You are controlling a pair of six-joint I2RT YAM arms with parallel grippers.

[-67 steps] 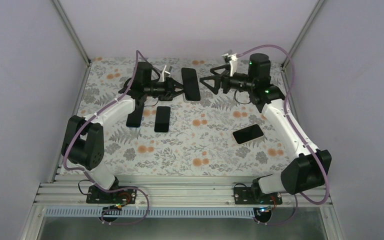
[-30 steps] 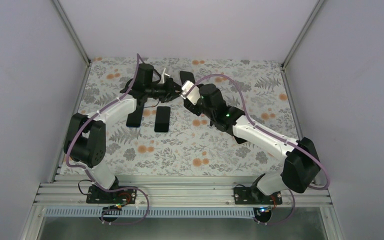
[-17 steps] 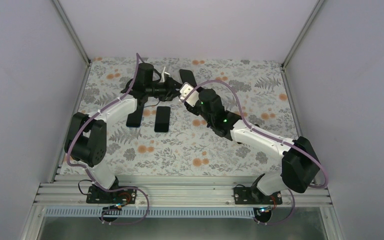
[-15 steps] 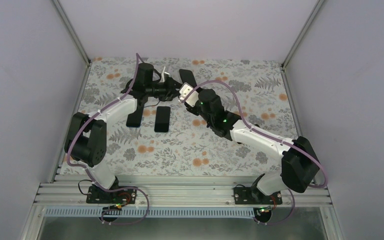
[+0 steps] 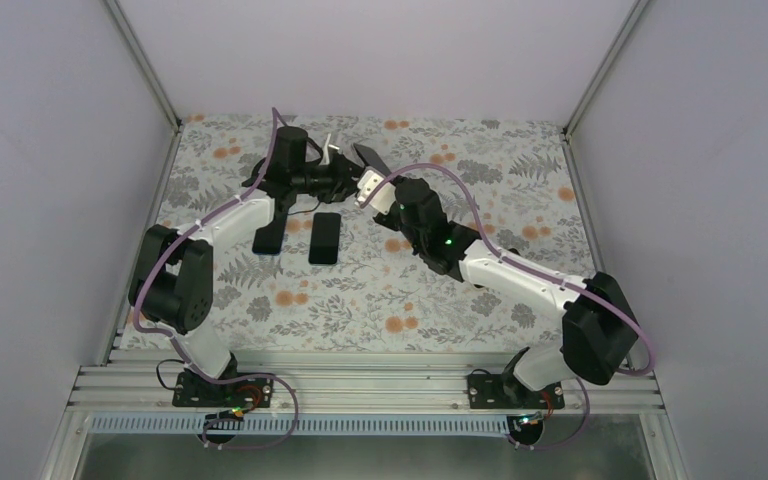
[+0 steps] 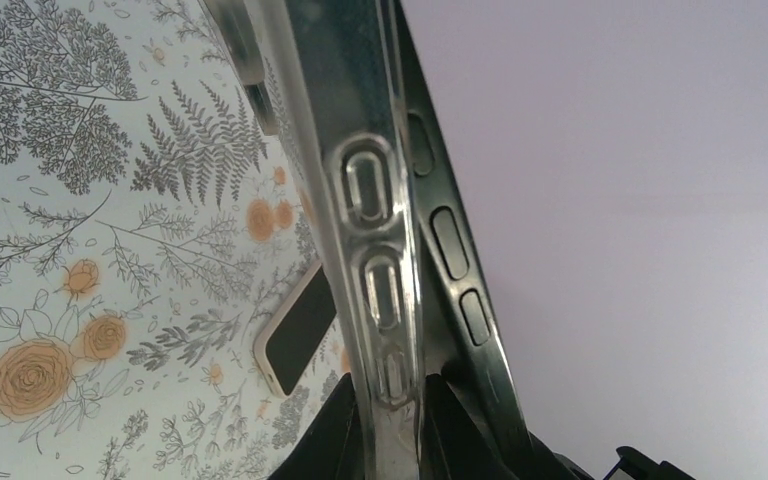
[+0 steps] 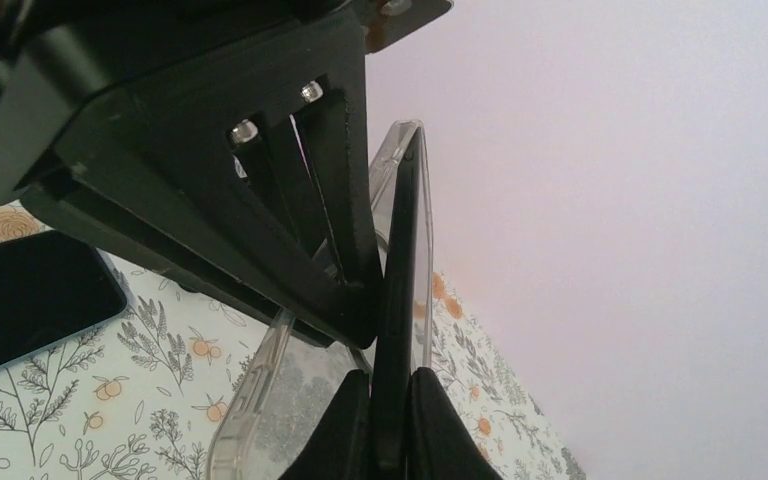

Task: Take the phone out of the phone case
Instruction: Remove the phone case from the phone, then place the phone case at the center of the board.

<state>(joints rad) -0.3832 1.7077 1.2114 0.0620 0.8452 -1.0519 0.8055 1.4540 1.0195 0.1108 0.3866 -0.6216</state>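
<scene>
The clear phone case (image 6: 368, 230) comes down in my left gripper next for release on the floral cloth, since my right gripper holds the phone parted from the case's rim.
At the back of the table a black phone (image 5: 371, 157) is held up on edge, tilted, between both arms. In the left wrist view my left gripper (image 6: 390, 425) is shut on the rim of the clear phone case (image 6: 368, 230), and the dark phone (image 6: 452, 250) stands parted from that rim on the right. In the right wrist view my right gripper (image 7: 390, 425) is shut on the phone's thin black edge (image 7: 400, 270), with the clear case (image 7: 260, 390) splayed away to its left. From above, the left gripper (image 5: 350, 178) and right gripper (image 5: 372, 182) almost meet.
Two dark phones (image 5: 269, 238) (image 5: 325, 238) lie flat on the floral cloth under the left arm. A phone with a beige rim (image 6: 300, 330) lies further right, under the right arm. The left gripper's black body (image 7: 210, 180) fills the top left of the right wrist view.
My right arm swung in from the back right to the held phone and shut its jaws on the phone's edge. The phone now tilts away from the case. The left arm has not moved.
</scene>
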